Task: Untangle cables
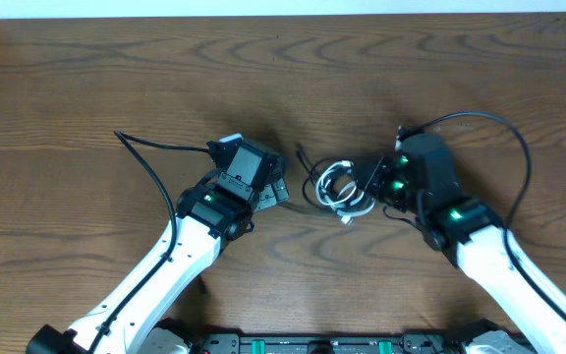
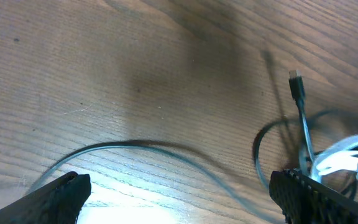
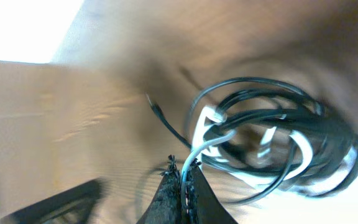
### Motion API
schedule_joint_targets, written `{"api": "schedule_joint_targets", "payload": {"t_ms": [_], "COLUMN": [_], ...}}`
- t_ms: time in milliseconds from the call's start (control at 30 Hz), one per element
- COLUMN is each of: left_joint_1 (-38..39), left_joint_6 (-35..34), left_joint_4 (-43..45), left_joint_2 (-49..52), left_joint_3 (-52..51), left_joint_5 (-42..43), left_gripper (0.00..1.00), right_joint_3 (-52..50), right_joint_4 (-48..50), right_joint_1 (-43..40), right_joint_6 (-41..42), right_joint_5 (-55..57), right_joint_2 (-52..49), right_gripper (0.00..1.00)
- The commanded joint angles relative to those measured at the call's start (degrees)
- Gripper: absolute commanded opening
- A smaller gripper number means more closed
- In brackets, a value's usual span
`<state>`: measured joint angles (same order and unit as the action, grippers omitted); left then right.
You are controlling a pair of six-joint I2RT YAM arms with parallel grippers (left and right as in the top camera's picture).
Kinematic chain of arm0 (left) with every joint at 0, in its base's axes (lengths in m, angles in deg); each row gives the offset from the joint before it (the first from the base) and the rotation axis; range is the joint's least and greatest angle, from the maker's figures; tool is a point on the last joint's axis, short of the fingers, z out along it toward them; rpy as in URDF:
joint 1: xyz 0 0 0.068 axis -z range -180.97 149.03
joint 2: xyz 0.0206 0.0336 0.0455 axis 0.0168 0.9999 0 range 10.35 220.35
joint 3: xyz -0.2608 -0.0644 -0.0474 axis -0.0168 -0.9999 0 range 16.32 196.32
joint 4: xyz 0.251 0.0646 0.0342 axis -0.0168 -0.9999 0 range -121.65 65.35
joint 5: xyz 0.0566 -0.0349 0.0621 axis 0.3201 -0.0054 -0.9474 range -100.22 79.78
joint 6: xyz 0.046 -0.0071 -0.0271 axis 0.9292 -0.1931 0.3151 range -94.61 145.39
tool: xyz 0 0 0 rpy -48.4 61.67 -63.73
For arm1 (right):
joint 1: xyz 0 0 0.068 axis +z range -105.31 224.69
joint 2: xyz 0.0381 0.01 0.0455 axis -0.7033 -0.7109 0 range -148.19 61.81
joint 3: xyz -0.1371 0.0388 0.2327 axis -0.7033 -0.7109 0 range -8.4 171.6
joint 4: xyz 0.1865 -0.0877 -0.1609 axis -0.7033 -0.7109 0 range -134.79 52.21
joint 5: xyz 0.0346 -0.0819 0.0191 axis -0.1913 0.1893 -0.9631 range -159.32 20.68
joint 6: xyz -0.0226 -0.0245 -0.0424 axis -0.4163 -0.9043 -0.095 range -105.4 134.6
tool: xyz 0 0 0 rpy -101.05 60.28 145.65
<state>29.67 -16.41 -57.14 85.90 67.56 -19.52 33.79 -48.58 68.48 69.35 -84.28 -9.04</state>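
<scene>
My right gripper lifts the whitish cable next, then draws it back and down to open.
The cables [image 1: 339, 189] lie in a tangled coil of black cords with one whitish strand [image 1: 354, 208] at the table's middle. My right gripper [image 1: 373, 183] is at the coil's right side. In the right wrist view it [image 3: 184, 179] is shut on the whitish strand [image 3: 199, 148], and the black loops [image 3: 278, 134] hang past the fingertips. My left gripper [image 1: 277, 193] stands open just left of the coil. Its fingers [image 2: 61, 196] are wide apart, with a thin dark cord [image 2: 135, 145] running across the wood between them. A plug end [image 2: 296, 83] points away at the right.
Thick black wires loop from the left arm [image 1: 150, 157] and the right arm [image 1: 514, 147]. The brown wooden table [image 1: 263, 79] stretches to its far edge at the top, and the arm bases stand along the near edge.
</scene>
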Motion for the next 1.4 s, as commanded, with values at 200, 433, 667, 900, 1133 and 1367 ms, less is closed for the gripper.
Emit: {"api": "schedule_joint_targets", "payload": {"t_ms": [200, 433, 667, 900, 1133, 1367], "left_joint_1": [-0.2, -0.2, -0.2, -0.2, -0.2, -0.2], "left_joint_6": [-0.11, -0.11, -0.13, -0.11, -0.11, -0.11], "left_joint_4": [-0.04, -0.04, -0.02, -0.09, -0.07, -0.04], "left_joint_2": [0.07, 0.07, 0.07, 0.07, 0.07, 0.07], "left_joint_3": [0.61, 0.61, 0.61, 0.61, 0.61, 0.61], "left_joint_5": [-0.2, -0.2, -0.2, -0.17, -0.17, -0.17], "left_gripper": [0.98, 0.98, 0.98, 0.98, 0.98, 0.98], "right_joint_3": [0.15, 0.13, 0.13, 0.13, 0.13, 0.13], "right_joint_4": [4.81, -4.81, -26.12, -32.98, -38.07, -39.04], "right_joint_1": [-0.35, -0.33, -0.35, -0.35, -1.64, -4.37], "right_joint_6": [-14.95, -29.55, -38.42, -43.67, -25.57, -19.08], "right_joint_5": [-0.59, -6.1, -6.95, -6.6, 21.88, 29.81], "right_joint_2": [14.29, 14.38, 7.98, 3.13, 2.56, 2.56], "right_gripper": [0.01, 0.01, 0.01, 0.03, 0.08, 0.41]}}
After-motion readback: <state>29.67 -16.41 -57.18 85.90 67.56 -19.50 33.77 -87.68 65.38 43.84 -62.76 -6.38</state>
